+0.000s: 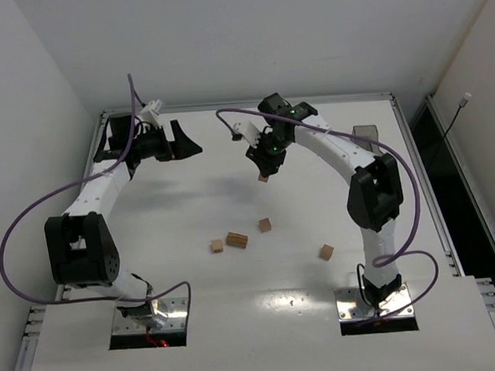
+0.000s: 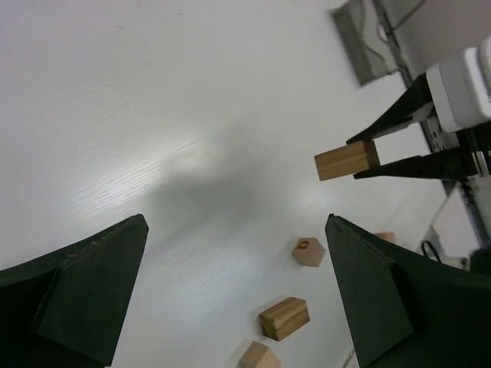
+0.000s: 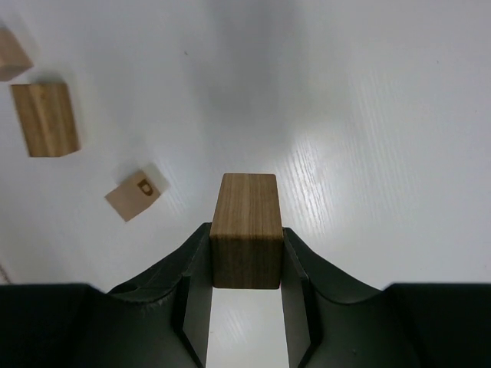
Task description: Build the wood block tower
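The clear tabletop (image 3: 211,132) beside the nearest cube (image 1: 254,204) is below and back of my right gripper, so my right gripper should next bring the block down and back there and release it.
My right gripper (image 1: 266,169) is shut on a light-brown wood block (image 1: 264,177) and holds it above the table's middle back. The right wrist view shows this block (image 3: 244,228) clamped between both fingers. It also shows in the left wrist view (image 2: 347,159). Loose wood blocks lie on the table: a cube (image 1: 265,225), a longer block (image 1: 236,239), a cube (image 1: 217,246) and a cube (image 1: 326,251). No tower shows. My left gripper (image 1: 189,144) is open and empty at the back left, with its jaws wide apart (image 2: 238,291).
A dark grey box (image 1: 366,132) stands at the back right near the table edge. Purple cables loop beside both arms. White walls close the back and sides.
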### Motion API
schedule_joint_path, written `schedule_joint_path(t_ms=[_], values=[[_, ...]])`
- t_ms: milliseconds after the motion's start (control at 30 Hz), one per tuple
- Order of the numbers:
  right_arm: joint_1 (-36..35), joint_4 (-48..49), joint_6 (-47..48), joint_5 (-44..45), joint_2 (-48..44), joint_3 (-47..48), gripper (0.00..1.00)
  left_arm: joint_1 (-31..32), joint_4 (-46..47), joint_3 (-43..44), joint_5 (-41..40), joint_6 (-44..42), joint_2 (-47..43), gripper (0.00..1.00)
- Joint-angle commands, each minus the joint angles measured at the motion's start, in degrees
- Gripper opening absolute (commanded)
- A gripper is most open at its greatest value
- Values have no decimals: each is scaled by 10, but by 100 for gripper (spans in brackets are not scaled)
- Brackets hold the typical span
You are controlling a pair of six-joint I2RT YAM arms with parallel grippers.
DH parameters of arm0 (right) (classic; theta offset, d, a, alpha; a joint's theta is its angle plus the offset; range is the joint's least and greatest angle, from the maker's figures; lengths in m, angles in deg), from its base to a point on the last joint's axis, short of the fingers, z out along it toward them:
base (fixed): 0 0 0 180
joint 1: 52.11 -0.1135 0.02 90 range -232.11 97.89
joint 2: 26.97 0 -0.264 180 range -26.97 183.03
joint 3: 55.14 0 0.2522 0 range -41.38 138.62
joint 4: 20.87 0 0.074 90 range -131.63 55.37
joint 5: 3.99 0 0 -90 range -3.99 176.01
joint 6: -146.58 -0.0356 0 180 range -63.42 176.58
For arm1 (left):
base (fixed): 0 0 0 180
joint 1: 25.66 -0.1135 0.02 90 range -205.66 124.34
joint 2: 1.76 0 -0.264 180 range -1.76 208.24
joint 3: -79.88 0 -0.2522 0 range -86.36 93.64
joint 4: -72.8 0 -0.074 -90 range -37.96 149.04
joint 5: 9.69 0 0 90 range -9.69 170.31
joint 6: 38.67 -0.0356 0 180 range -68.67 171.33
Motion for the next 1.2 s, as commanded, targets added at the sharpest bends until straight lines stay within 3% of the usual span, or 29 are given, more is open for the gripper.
schedule_joint_path(t_ms=[0,167,367,1167], values=[[-21,23,-32,60,-2,-37,0,-7,-62,12,-121,-37,-48,100],[-58,92,-32,66,-30,-137,0,-40,-62,-11,-144,-25,-67,100],[-76,106,-9,26,-16,-158,0,-66,-62,-11,-139,-25,-67,100],[-109,122,104,85,48,-126,0,-76,-57,-12,-127,-36,-55,100]])
